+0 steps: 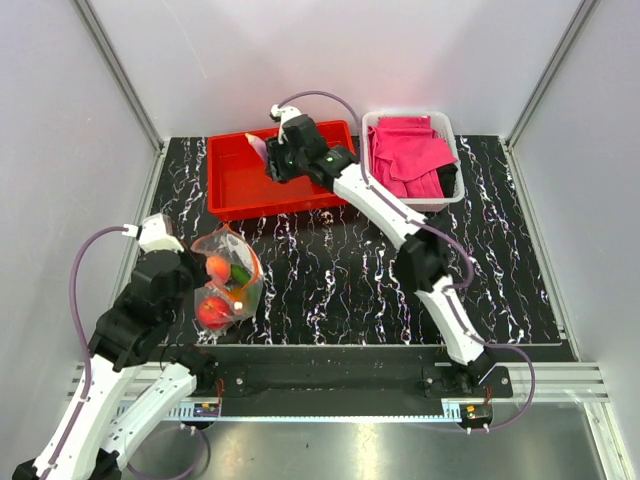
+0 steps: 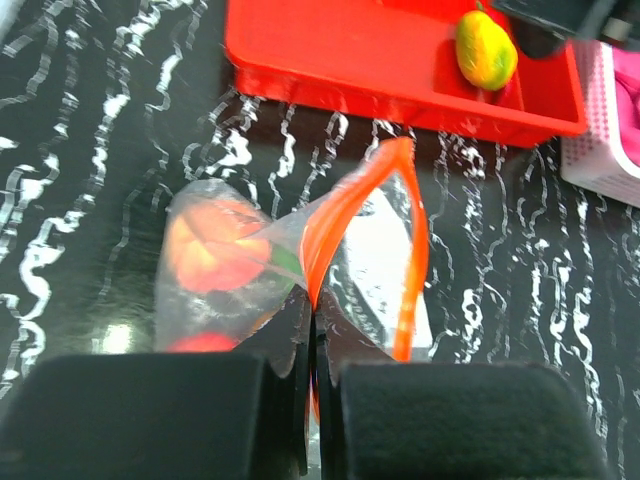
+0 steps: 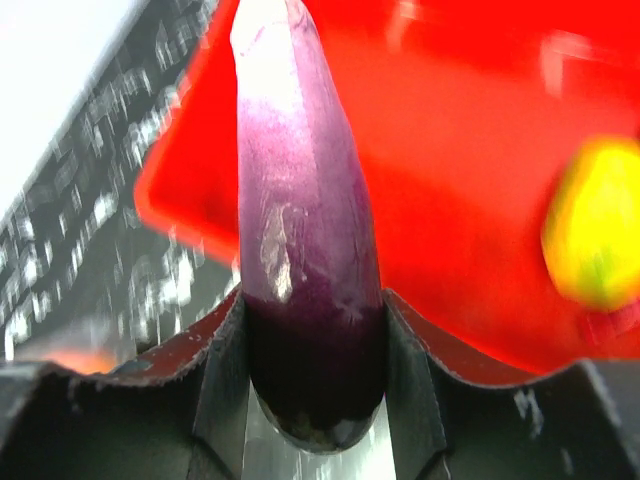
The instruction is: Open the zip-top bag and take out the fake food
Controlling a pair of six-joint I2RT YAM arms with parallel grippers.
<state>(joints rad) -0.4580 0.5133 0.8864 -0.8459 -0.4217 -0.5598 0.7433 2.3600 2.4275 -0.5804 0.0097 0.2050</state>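
The tray's empty end [image 3: 208, 170] is below my right gripper on the left in the top view, so I next lower the gripper to that side and let go of the eggplant [image 3: 300, 230].
The clear zip-top bag [image 1: 228, 285] lies at the table's near left, its red-orange zip strip [image 2: 345, 215] spread open. My left gripper [image 2: 313, 335] is shut on the bag's edge at the strip. Fake food shows inside the bag: an orange fruit [image 2: 205, 250], a green piece [image 1: 241, 272] and a red round fruit [image 1: 213, 312]. My right gripper [image 3: 312, 330] is shut on a purple eggplant [image 3: 300, 230], held over the red tray [image 1: 240, 190]. A yellow-orange mango [image 2: 486, 50] lies in the tray's right end and is also in the right wrist view [image 3: 595, 235].
A white basket [image 1: 411, 116] holding pink cloths [image 1: 405, 150] stands right of the red tray at the back. Enclosure walls and metal posts bound the black marbled tabletop [image 1: 340, 280] on three sides.
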